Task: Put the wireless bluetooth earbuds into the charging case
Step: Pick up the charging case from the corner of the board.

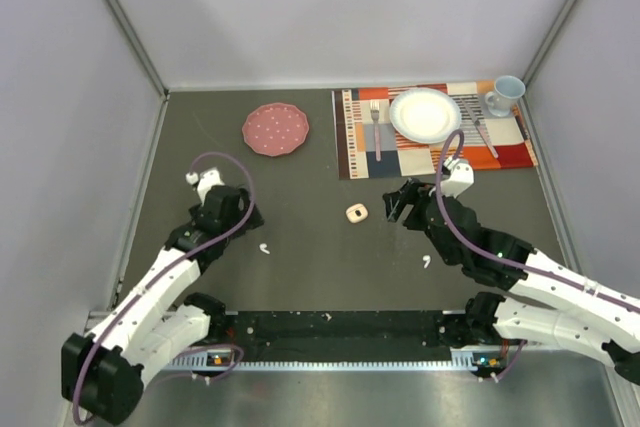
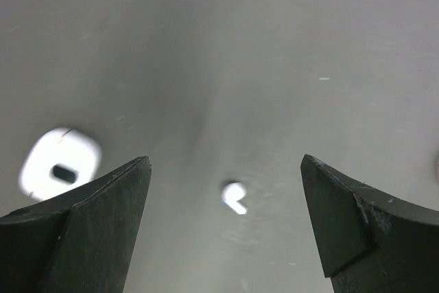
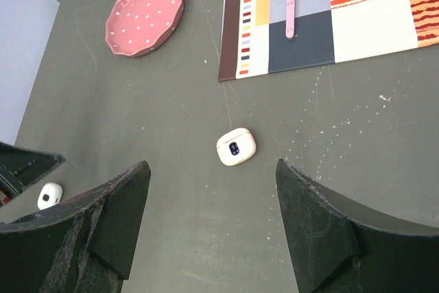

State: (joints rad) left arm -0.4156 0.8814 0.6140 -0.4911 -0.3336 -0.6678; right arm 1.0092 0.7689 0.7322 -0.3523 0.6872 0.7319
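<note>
The second white case (image 2: pixel 60 164) is outside my open fingers, so I will move my left gripper to the left in the left wrist view and down over it next.
A white charging case (image 1: pixel 356 213) lies on the dark table, just left of my right gripper (image 1: pixel 396 204). In the right wrist view the case (image 3: pixel 236 147) lies ahead of the open, empty gripper (image 3: pixel 212 166). One tiny white earbud (image 1: pixel 264 248) lies just below my left gripper (image 1: pixel 245 217). In the left wrist view this earbud (image 2: pixel 234 197) shows between the wide-open fingers of that gripper (image 2: pixel 225 162). A second white case (image 2: pixel 60 169) shows blurred at the left there, and also in the right wrist view (image 3: pixel 49 195). Another earbud (image 1: pixel 425 261) lies beside the right arm.
A pink dotted plate (image 1: pixel 275 129) sits at the back. A checked placemat (image 1: pixel 360 152) at the back right carries a white plate (image 1: pixel 425 114), a fork (image 1: pixel 376 127) and a knife (image 1: pixel 480 129). A blue cup (image 1: pixel 505 94) stands at its far corner. Grey walls enclose the table.
</note>
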